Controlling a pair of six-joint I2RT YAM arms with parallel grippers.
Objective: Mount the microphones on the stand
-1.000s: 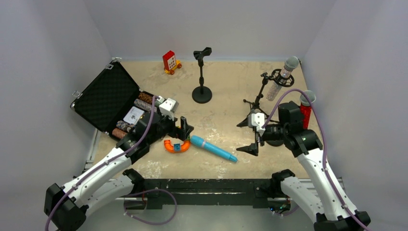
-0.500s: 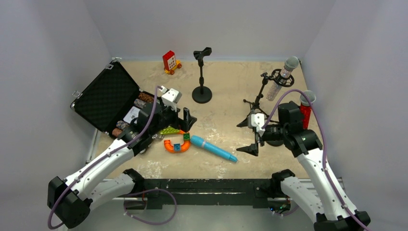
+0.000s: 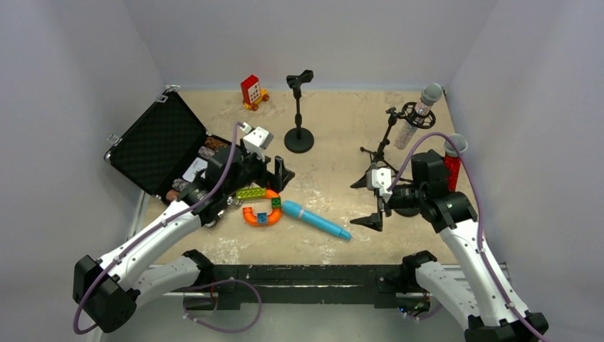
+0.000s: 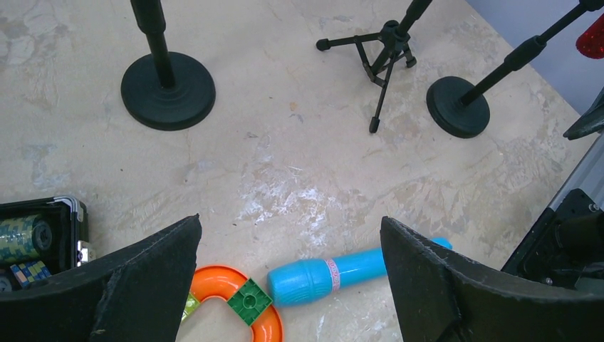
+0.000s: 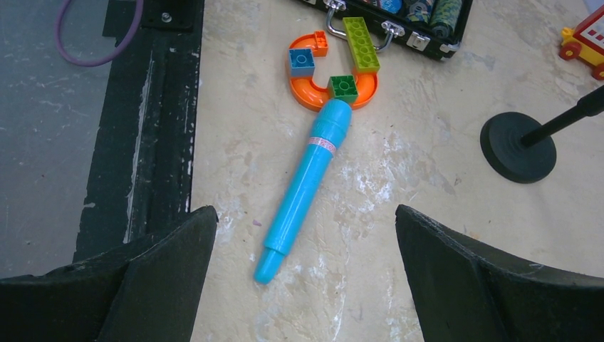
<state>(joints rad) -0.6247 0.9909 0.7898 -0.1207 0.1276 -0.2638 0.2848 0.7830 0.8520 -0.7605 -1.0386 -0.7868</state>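
Observation:
I will move my left gripper outward to the round-based stand and close it on the black pole below the clip (image 3: 298, 105), as that clip is still empty.
The light-blue microphone (image 3: 315, 219) lies flat on the table at the front middle; it also shows in the left wrist view (image 4: 335, 274) and the right wrist view (image 5: 306, 178). The silver glitter microphone (image 3: 417, 117) sits in a ring stand at the back right. The red glitter microphone (image 3: 453, 160) stands on a stand by the right arm. A stand with a round base (image 3: 299, 107) has an empty clip. My left gripper (image 3: 280, 174) (image 4: 290, 219) is open and empty, above and behind the blue microphone's head. My right gripper (image 3: 368, 201) (image 5: 306, 209) is open and empty, just right of its tail.
An open black case (image 3: 160, 146) with chip rolls lies at the left. An orange curved track piece (image 3: 261, 214) with bricks touches the blue microphone's head. A red toy (image 3: 251, 91) stands at the back. A tripod stand (image 3: 381, 153) is beside the right gripper.
My left gripper has risen and moved back and right, uncovering a green brick by the orange piece. The right arm and the microphones have not moved.

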